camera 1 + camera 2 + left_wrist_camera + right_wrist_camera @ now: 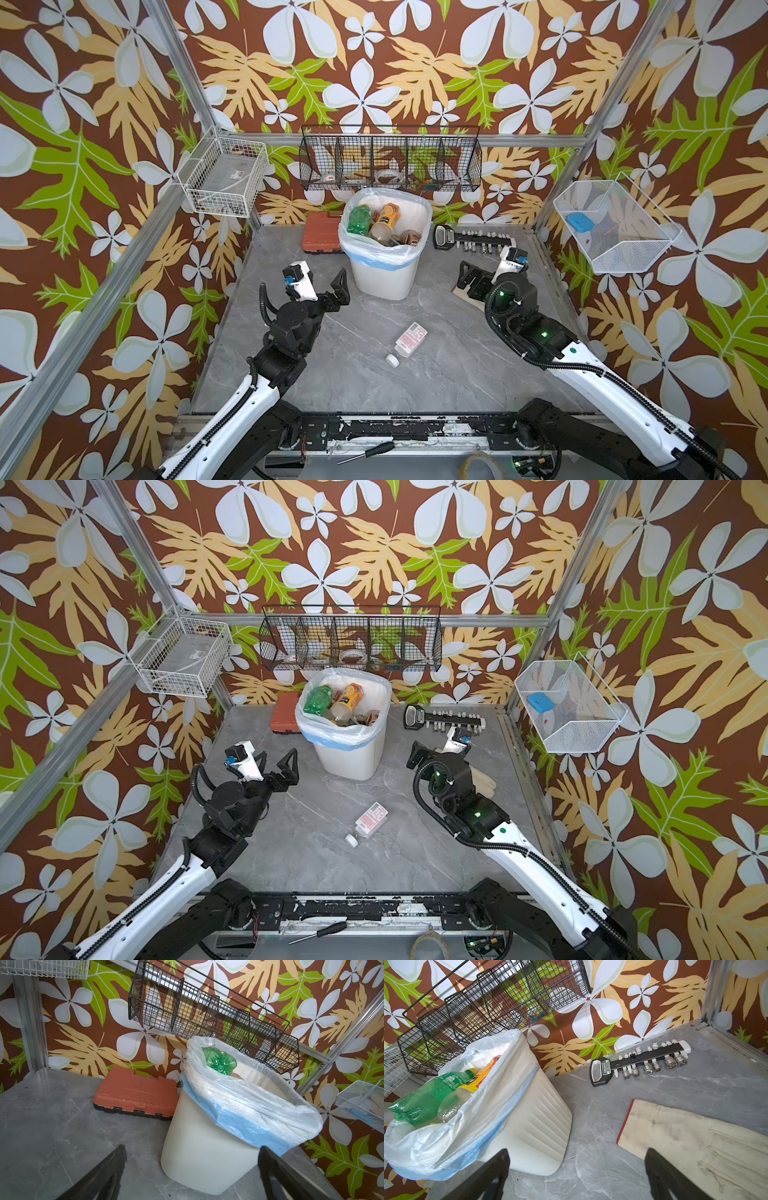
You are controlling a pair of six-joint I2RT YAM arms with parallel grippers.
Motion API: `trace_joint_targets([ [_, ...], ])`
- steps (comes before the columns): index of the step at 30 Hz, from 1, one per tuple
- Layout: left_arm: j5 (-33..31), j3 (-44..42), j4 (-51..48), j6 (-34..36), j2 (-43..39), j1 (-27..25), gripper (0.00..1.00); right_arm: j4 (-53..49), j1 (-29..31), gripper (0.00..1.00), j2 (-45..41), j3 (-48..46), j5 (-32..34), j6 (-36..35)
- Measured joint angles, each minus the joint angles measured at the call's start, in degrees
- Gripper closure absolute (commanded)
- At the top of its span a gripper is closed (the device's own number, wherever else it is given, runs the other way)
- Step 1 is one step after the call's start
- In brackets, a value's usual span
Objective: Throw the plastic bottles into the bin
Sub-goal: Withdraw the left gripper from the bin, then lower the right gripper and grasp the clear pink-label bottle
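Note:
The robot's right gripper next needs to swing back and down onto the bottle's pink-labelled body [411,339], with its fingers tipping downward, because the bottle is below the gripper and back from it.
The white bin [384,274] stands at the back middle of the table, lined with a white-and-blue bag and filled with bottles. A green bottle [359,220] and an orange-labelled bottle [388,216] lie on top. One clear bottle with a pink label [409,340] and a white cap lies on its side mid-table, apart from both arms. My left gripper [326,286] hovers open just left of the bin [207,1147], empty. My right gripper [476,276] is open to the bin's right [533,1126], above a beige glove [695,1142], with nothing between its fingers.
An orange tool case [322,237] lies behind the bin on the left. On the right at the back lies a socket rail [473,239]. A black wire basket [390,160] hangs on the back wall above the bin. White wire baskets [224,178] hang on both side walls.

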Motion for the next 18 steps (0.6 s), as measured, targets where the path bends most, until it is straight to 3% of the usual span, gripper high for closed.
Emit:
trace_joint_targets([
  [7,-0.39,-0.35,0.07,-0.33,0.48,0.0,0.0,-2.58,1.62,0.03,2.84,-1.64,-3.54,6.99],
  [18,-0.42,-2.19,-0.22,-1.81,0.24,0.0,0.0,-4.66,19.65,0.01,14.69,-5.79,-3.34,26.21],
])
